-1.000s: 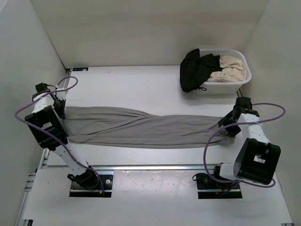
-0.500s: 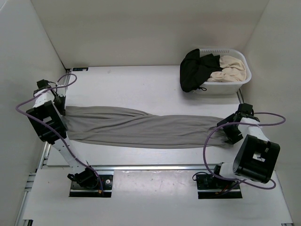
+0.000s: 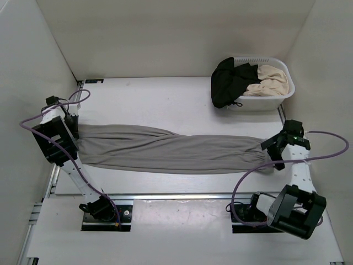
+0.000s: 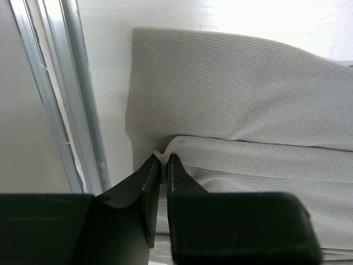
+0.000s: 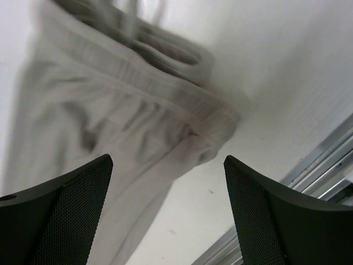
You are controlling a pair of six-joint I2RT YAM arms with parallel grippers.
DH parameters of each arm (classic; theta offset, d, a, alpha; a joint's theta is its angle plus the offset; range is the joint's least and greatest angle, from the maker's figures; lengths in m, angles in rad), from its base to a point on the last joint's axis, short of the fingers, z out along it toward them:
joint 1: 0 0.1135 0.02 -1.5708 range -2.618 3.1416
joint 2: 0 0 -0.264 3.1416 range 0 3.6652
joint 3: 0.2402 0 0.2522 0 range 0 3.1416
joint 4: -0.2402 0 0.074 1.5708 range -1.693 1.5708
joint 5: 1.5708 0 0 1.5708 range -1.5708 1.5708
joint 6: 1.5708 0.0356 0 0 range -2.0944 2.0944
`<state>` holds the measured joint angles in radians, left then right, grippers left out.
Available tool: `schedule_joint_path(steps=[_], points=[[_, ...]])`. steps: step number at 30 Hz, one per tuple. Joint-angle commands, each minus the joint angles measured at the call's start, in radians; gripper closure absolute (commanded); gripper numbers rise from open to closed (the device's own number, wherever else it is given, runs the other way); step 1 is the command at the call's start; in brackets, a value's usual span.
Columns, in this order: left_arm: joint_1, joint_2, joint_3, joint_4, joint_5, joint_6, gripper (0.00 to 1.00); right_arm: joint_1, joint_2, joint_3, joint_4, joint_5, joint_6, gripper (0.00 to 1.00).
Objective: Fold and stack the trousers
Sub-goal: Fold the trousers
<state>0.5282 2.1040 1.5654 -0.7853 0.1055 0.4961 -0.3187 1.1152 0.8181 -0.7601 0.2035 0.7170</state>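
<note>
The right gripper will go down onto the waistband's near corner point(image 3: 268, 169) point(image 5: 214, 132) and close around the cloth, because that corner lies loose on the tabletop below the robot's open fingertips.
The grey trousers point(image 3: 165, 149) lie stretched flat across the table from left to right, folded lengthwise. My left gripper point(image 3: 73, 128) is at their left end, shut on a pinch of the leg hem point(image 4: 163, 155). My right gripper point(image 3: 274, 153) is at their right end, wide open and empty, hovering over the waistband point(image 5: 182, 118) with one finger point(image 5: 60, 215) on each side of the view. The waistband lies loose on the table below it.
A white laundry basket point(image 3: 278, 100) at the back right holds a black garment point(image 3: 229, 81) and a beige garment point(image 3: 270, 80). A metal rail point(image 4: 83, 110) runs along the table's left edge, and another rail point(image 5: 325, 165) shows by the right gripper. White walls close in on both sides.
My right gripper has let go of the waistband, opened and drawn back to the right and nearer. The left gripper keeps its hold with little movement.
</note>
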Motion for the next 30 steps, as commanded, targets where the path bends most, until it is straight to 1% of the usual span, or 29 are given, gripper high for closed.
schedule_joint_path(steps=[1, 2, 3, 5, 7, 8, 10, 11, 13, 14, 15, 16, 17, 18, 19, 20, 23, 25, 27, 28, 29, 30], points=[[0.001, -0.033, -0.01, 0.0, 0.003, -0.004, 0.77, -0.01, 0.057, -0.097, 0.057, -0.018, 0.084, 0.13], [0.001, -0.044, -0.01, 0.0, 0.003, 0.007, 0.77, -0.034, 0.102, -0.132, 0.109, -0.097, 0.084, 0.13], [0.001, -0.055, -0.019, 0.0, 0.003, 0.007, 0.77, -0.034, 0.132, -0.145, 0.158, -0.133, 0.084, 0.13], [0.001, -0.067, -0.03, 0.0, 0.003, 0.019, 0.77, -0.034, 0.214, -0.145, 0.237, -0.144, 0.093, 0.13], [0.001, -0.078, -0.056, 0.0, 0.003, 0.019, 0.77, -0.034, 0.254, -0.158, 0.295, -0.095, 0.093, 0.13], [0.001, -0.078, -0.056, 0.0, 0.013, 0.019, 0.77, -0.043, 0.264, -0.168, 0.358, -0.095, 0.093, 0.13], [0.001, -0.078, -0.071, 0.0, 0.013, 0.019, 0.77, -0.052, 0.302, -0.187, 0.41, -0.117, 0.084, 0.15], [0.001, -0.088, -0.08, 0.0, 0.013, 0.019, 0.77, -0.052, 0.322, -0.188, 0.445, -0.171, 0.084, 0.2], [0.001, -0.088, -0.09, 0.0, 0.013, 0.019, 0.77, -0.053, 0.392, -0.163, 0.446, -0.203, 0.094, 0.39], [0.001, -0.097, -0.09, 0.0, 0.013, 0.019, 0.75, -0.053, 0.414, -0.152, 0.446, -0.204, 0.094, 0.51], [0.001, -0.098, -0.09, 0.0, 0.013, 0.019, 0.74, -0.053, 0.434, -0.142, 0.429, -0.204, 0.105, 0.57], [0.001, -0.098, -0.09, 0.0, 0.013, 0.019, 0.73, -0.053, 0.466, -0.142, 0.42, -0.194, 0.105, 0.68], [0.001, -0.098, -0.09, 0.0, 0.013, 0.019, 0.71, -0.053, 0.477, -0.119, 0.41, -0.179, 0.105, 0.89], [0.001, -0.098, -0.09, -0.011, 0.013, 0.019, 0.68, -0.053, 0.477, -0.119, 0.386, -0.161, 0.105, 0.96], [0.001, -0.098, -0.078, -0.011, 0.013, 0.019, 0.65, -0.053, 0.488, -0.108, 0.386, -0.145, 0.105, 1.0], [0.001, -0.098, -0.077, -0.028, 0.037, 0.019, 0.63, -0.053, 0.488, -0.108, 0.374, -0.129, 0.105, 1.0], [-0.008, -0.107, -0.067, -0.052, 0.055, 0.019, 0.49, -0.053, 0.465, -0.099, 0.374, -0.09, 0.087, 1.0], [-0.008, -0.107, -0.067, -0.086, 0.065, 0.03, 0.3, -0.053, 0.428, -0.076, 0.341, -0.032, 0.087, 1.0], [-0.008, -0.118, -0.067, -0.103, 0.074, 0.042, 0.22, -0.053, 0.361, -0.054, 0.299, 0.045, 0.076, 1.0], [-0.008, -0.127, -0.067, -0.114, 0.088, 0.059, 0.14, -0.053, 0.332, -0.04, 0.251, 0.091, 0.076, 1.0], [-0.008, -0.127, -0.067, -0.149, 0.101, 0.07, 0.0, -0.053, 0.298, -0.015, 0.231, 0.137, 0.076, 1.0], [-0.008, -0.127, -0.067, -0.166, 0.129, 0.079, 0.0, -0.053, 0.24, -0.001, 0.22, 0.202, 0.031, 1.0]])
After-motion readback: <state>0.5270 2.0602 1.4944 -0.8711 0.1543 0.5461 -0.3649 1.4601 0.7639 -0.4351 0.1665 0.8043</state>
